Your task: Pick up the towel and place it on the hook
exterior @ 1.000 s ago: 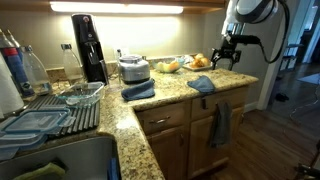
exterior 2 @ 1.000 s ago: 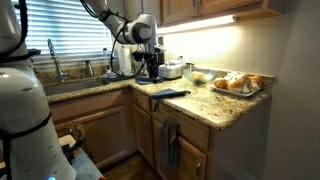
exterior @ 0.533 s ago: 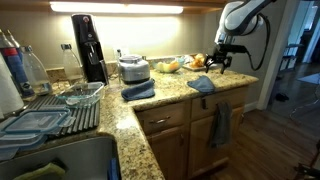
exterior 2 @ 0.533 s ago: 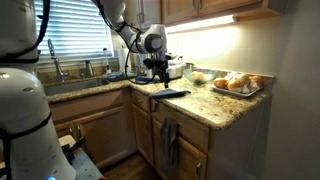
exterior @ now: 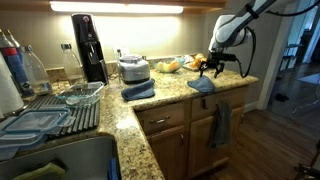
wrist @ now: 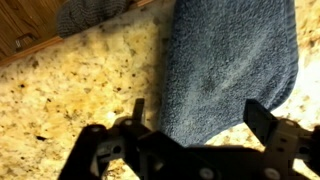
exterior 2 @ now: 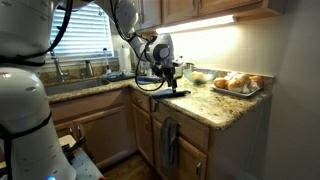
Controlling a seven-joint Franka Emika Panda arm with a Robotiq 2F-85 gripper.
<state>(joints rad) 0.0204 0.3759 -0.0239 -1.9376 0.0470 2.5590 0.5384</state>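
My gripper moves outward and slightly down onto the blue towel [exterior: 201, 79] [wrist: 194, 123] between its open fingers next. They already straddle the towel's end but still hover above it.
A blue towel [exterior: 203, 85] lies flat on the granite counter near its front edge. It also shows in an exterior view [exterior 2: 173, 93] and fills the upper right of the wrist view [wrist: 230, 55]. My gripper [exterior: 210, 68] hovers just above it, open and empty, also seen in an exterior view [exterior 2: 169, 79]. In the wrist view the two fingers [wrist: 198, 115] straddle the towel's near end. Another blue-grey towel [exterior: 220, 124] hangs on the cabinet front below the counter [exterior 2: 170, 141]. I cannot make out the hook itself.
A second folded blue towel [exterior: 138, 90] lies by a steel pot [exterior: 133, 68]. A soda maker [exterior: 88, 45], a fruit bowl [exterior: 168, 66], a plate of pastries [exterior 2: 236, 84], a dish rack [exterior: 45, 112] and a sink [exterior: 55, 160] also occupy the counter.
The arm has come down and moved in over the counter, bringing the open gripper from out by the front edge to just over the blue towel.
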